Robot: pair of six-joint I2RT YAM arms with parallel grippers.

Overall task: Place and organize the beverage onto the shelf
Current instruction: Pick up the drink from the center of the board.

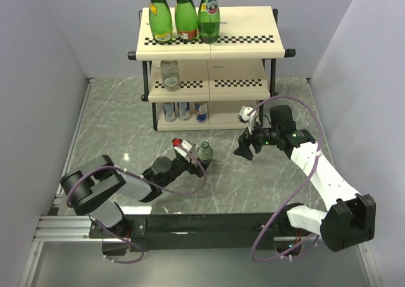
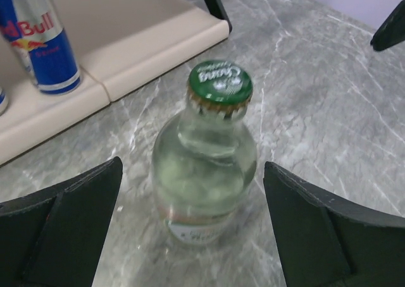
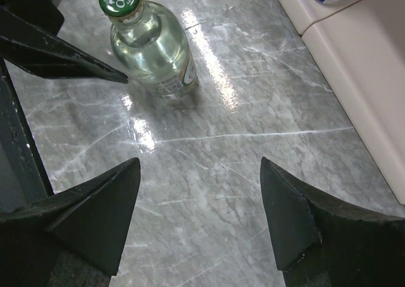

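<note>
My left gripper moves down and toward the bottle's body next, since the bottle lines up with the gap between my open fingers but stands past the fingers.
A small clear glass beverage bottle (image 1: pixel 204 152) with a green cap stands upright on the marble tabletop in front of the shelf (image 1: pixel 247 21). My left gripper (image 1: pixel 192 155) is open, and in the left wrist view the bottle (image 2: pixel 205 173) stands between its fingers (image 2: pixel 69 217) with a gap on each side. My left gripper (image 2: pixel 192 167) touches nothing. My right gripper (image 1: pixel 245 149) hovers open and empty to the right of the bottle. In the right wrist view the bottle (image 3: pixel 152 47) is up and to the left of my right gripper (image 3: pixel 199 164).
Three tall green bottles (image 1: pixel 185 15) stand on the shelf's top tier, one clear bottle (image 1: pixel 169 75) on the middle tier, and cans (image 1: pixel 183 110) on the bottom tier, a Red Bull can (image 2: pixel 44 40) among them. The bottom tier (image 3: pixel 354 53) lies beyond my right gripper.
</note>
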